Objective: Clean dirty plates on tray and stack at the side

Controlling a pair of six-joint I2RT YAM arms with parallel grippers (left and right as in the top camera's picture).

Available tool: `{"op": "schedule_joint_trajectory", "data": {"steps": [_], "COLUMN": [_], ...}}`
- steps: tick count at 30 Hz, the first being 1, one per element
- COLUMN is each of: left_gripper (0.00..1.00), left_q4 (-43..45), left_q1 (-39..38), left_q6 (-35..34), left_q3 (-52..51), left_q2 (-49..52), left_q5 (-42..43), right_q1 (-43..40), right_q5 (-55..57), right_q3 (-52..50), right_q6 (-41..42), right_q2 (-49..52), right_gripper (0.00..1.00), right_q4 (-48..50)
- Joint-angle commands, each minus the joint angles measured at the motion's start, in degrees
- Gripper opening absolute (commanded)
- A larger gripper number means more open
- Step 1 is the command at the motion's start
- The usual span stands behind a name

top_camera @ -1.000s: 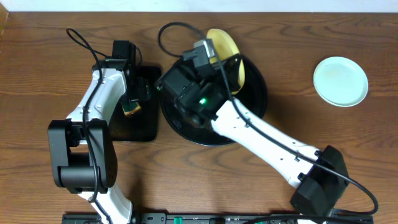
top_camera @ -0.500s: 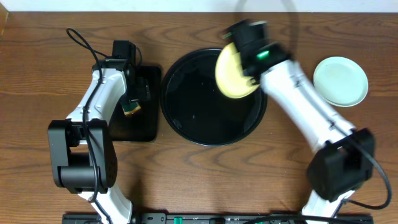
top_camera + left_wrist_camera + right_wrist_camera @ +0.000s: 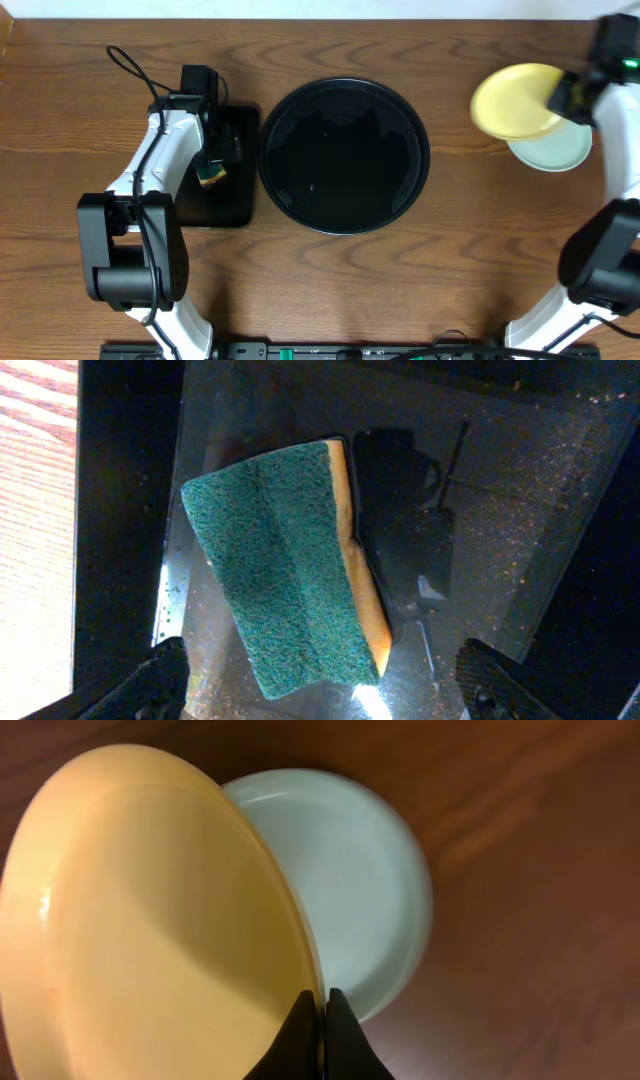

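Note:
My right gripper should next lower the pale yellow plate (image 3: 513,100), pull it back onto the mint-blue plate (image 3: 552,152) and let go of the yellow plate's rim, because the mint-blue plate is bare below the gripper.
My right gripper (image 3: 563,96) (image 3: 323,1005) is shut on the rim of the pale yellow plate (image 3: 513,100) (image 3: 150,930), holding it tilted in the air at the right. Just under it a mint-blue plate (image 3: 552,152) (image 3: 360,890) lies on the bare wood. The large round black tray (image 3: 344,155) in the middle has no plate on it. My left gripper (image 3: 212,168) (image 3: 325,680) hangs open above a green and yellow sponge (image 3: 285,565) (image 3: 211,176), its fingertips (image 3: 150,678) wide apart to either side and not touching it.
The sponge lies on a smaller rectangular black tray (image 3: 235,205) (image 3: 520,510), left of the round tray. Bare wood-grain tabletop (image 3: 470,240) lies in front and between the round tray and the plates.
The right arm has swung from over the round tray to the far right, carrying the yellow plate off the tray to above the mint-blue plate. The left arm has not moved.

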Motion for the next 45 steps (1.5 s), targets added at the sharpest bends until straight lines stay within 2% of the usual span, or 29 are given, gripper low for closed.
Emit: {"op": "schedule_joint_trajectory", "data": {"steps": [1, 7, 12, 13, 14, 16, 17, 20, 22, 27, 29, 33, 35, 38, 45], "left_gripper": [0.85, 0.85, 0.85, 0.85, 0.85, 0.85, 0.85, 0.85, 0.85, 0.85, 0.85, 0.85, 0.85, 0.85, 0.85], "left_q4": [-0.2, -0.2, -0.2, -0.2, -0.2, -0.2, -0.2, -0.2, -0.2, -0.2, -0.2, -0.2, -0.2, -0.2, -0.2], "left_q1": [0.0, 0.0, 0.0, 0.0, 0.0, 0.0, 0.0, 0.0, 0.0, 0.0, 0.0, 0.0, 0.0, 0.0, 0.0], "left_q6": [-0.3, -0.3, -0.3, -0.3, -0.3, -0.3, -0.3, -0.3, -0.3, -0.3, -0.3, -0.3, -0.3, -0.3, -0.3], "left_q3": [-0.6, -0.6, -0.6, -0.6, -0.6, -0.6, -0.6, -0.6, -0.6, -0.6, -0.6, -0.6, -0.6, -0.6, -0.6], "left_q2": [-0.5, -0.5, -0.5, -0.5, -0.5, -0.5, -0.5, -0.5, -0.5, -0.5, -0.5, -0.5, -0.5, -0.5, -0.5], "left_q5": [-0.7, -0.7, -0.7, -0.7, -0.7, -0.7, -0.7, -0.7, -0.7, -0.7, -0.7, -0.7, -0.7, -0.7, -0.7], "right_q1": [-4.4, -10.3, -11.3, -11.3, -11.2, -11.1, -11.0, -10.6, -10.0, -7.1, -5.1, 0.0, 2.7, 7.0, 13.8], "right_q5": [-2.2, -9.3, -12.9, -13.0, -13.0, -13.2, -13.2, -14.5, -17.7, -27.8, -31.0, -31.2, -31.2, -31.2, -31.2], "right_q3": [-0.1, -0.1, -0.1, -0.1, -0.1, -0.1, -0.1, 0.0, 0.0, 0.0, 0.0, 0.0, 0.0, 0.0, 0.0], "right_q6": [1.0, 1.0, 0.3, 0.0, -0.4, -0.9, -0.9, -1.9, -6.1, -15.5, -18.7, -21.0, -20.9, -20.9, -20.9], "right_q2": [2.0, 6.4, 11.3, 12.2, 13.0, 13.9, 14.0, 12.9, 11.3, 5.9, 4.0, 2.0, 1.7, 2.0, 2.0], "right_gripper": [0.01, 0.01, 0.02, 0.06, 0.15, 0.45, 0.51, 0.55, 0.57, 0.8, 0.86, 0.89, 0.99, 0.99, 0.99], "right_q4": [0.9, 2.8, 4.4, 4.6, 4.7, 4.4, 3.9, 2.8, 2.4, 0.6, -1.3, -5.3, -7.1, -10.3, -10.5]}}
